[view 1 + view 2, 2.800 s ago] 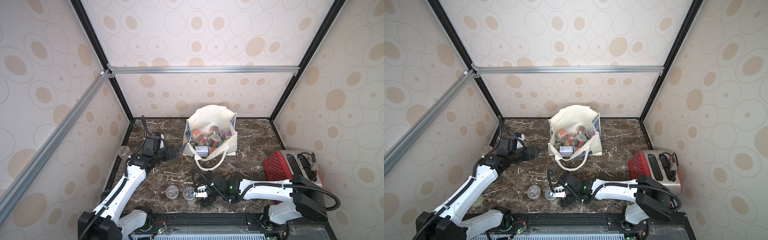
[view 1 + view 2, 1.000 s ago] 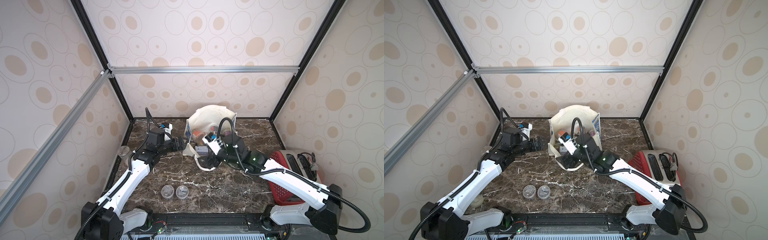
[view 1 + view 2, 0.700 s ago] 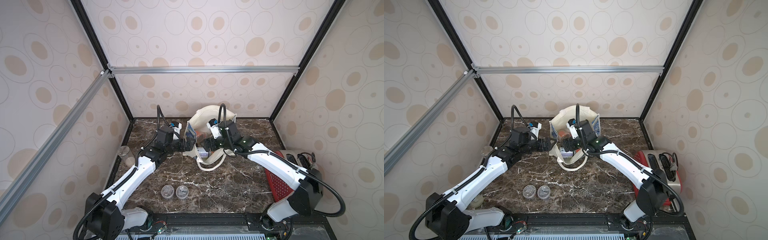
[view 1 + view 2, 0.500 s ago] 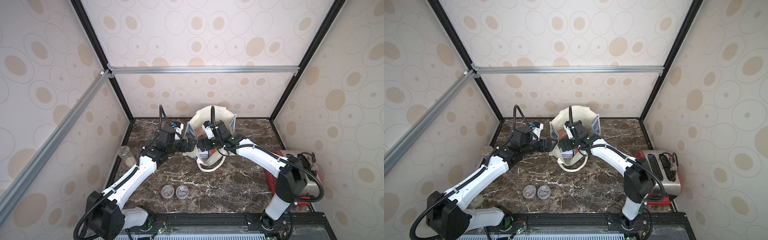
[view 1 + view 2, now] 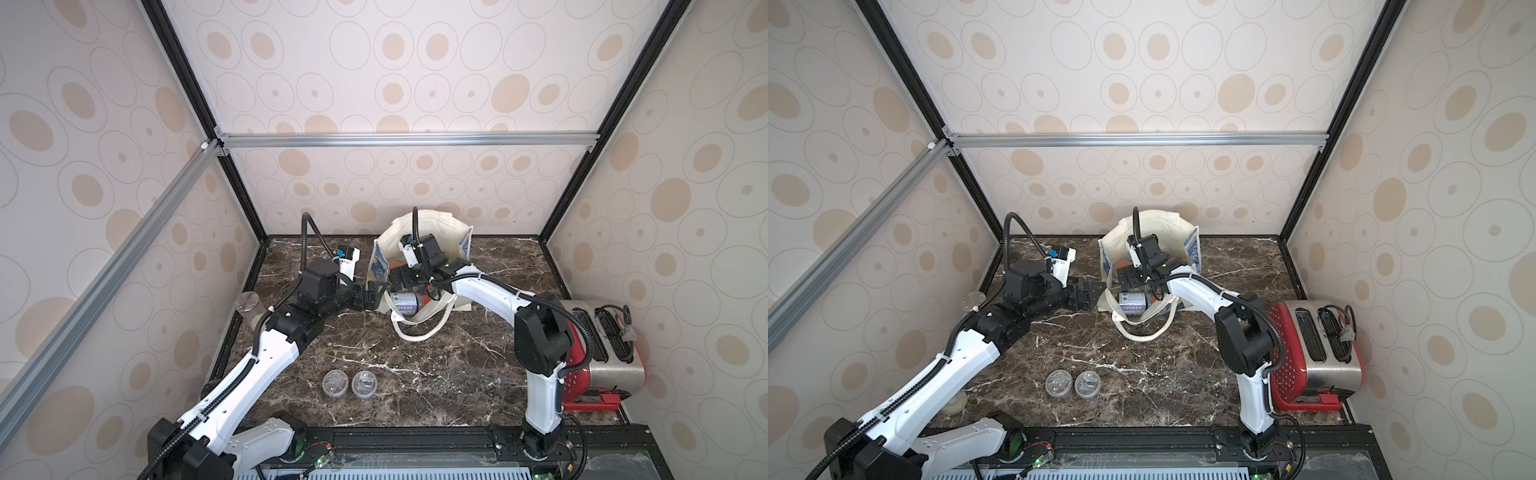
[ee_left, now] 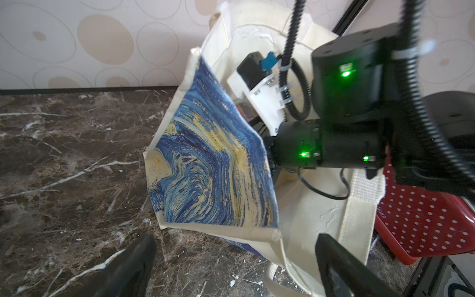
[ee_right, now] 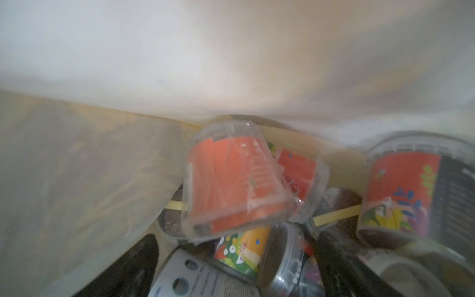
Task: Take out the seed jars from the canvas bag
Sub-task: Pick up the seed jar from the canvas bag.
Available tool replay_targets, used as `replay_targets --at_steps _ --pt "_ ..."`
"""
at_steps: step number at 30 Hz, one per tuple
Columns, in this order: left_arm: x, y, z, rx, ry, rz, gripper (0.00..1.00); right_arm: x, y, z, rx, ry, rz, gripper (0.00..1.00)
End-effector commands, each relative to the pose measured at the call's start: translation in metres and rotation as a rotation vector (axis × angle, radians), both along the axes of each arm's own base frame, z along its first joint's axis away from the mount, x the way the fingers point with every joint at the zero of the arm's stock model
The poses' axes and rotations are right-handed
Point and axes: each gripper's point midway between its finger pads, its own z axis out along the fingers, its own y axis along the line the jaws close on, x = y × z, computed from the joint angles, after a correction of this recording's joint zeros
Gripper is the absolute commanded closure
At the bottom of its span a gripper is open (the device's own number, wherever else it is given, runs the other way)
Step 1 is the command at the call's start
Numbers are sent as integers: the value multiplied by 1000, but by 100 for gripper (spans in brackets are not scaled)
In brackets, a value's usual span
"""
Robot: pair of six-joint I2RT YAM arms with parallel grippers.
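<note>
The red-labelled seed jar (image 7: 235, 183) lies uncovered atop the heap just ahead of my right gripper's open fingers, so I will advance them around the jar's sides and close.
The canvas bag (image 5: 432, 232) (image 5: 1154, 232) stands open at the back of the table, its blue-and-yellow print (image 6: 205, 159) showing in the left wrist view. My right gripper (image 5: 399, 279) (image 5: 1127, 279) (image 7: 231, 270) reaches down into it, open, its fingers (image 7: 128, 267) spread over a heap of seed jars: a red-labelled one (image 7: 231, 180), another (image 7: 401, 192) and a colourful one (image 7: 246, 249). My left gripper (image 5: 376, 297) (image 5: 1090, 295) (image 6: 234, 267) is open at the bag's front left corner, with the rim between its fingers. Two jars (image 5: 349, 384) (image 5: 1073, 383) stand on the table near the front.
A red and silver toaster (image 5: 602, 345) (image 5: 1316, 345) sits at the right edge. A tall clear cylinder (image 5: 248, 305) (image 5: 973, 301) stands by the left wall. One grey-labelled jar (image 5: 405, 302) (image 5: 1133, 302) lies at the bag's mouth above the loose white handle (image 5: 419, 332).
My right arm has moved its gripper a little further back from over the bag's front edge and dipped it into the bag. My left gripper has moved right up to the bag's corner.
</note>
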Motion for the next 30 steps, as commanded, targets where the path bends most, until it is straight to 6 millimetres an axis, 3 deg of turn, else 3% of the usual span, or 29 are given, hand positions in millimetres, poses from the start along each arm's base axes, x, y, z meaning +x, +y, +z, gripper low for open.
replay_targets --at_steps 1,8,15,21,30 --pt "-5 1 13 20 -93 -25 2 16 12 -2 -8 -63 45 1" --pt "-9 0 16 11 -112 -42 2 31 28 -27 -10 -36 83 6" --pt "-8 -1 8 18 -88 -48 2 27 27 -23 13 -26 93 23" --pt "-4 -3 5 21 -80 -49 2 13 20 7 85 -60 73 28" --pt "3 -1 -2 29 -70 -12 2 -21 6 72 213 -100 74 33"
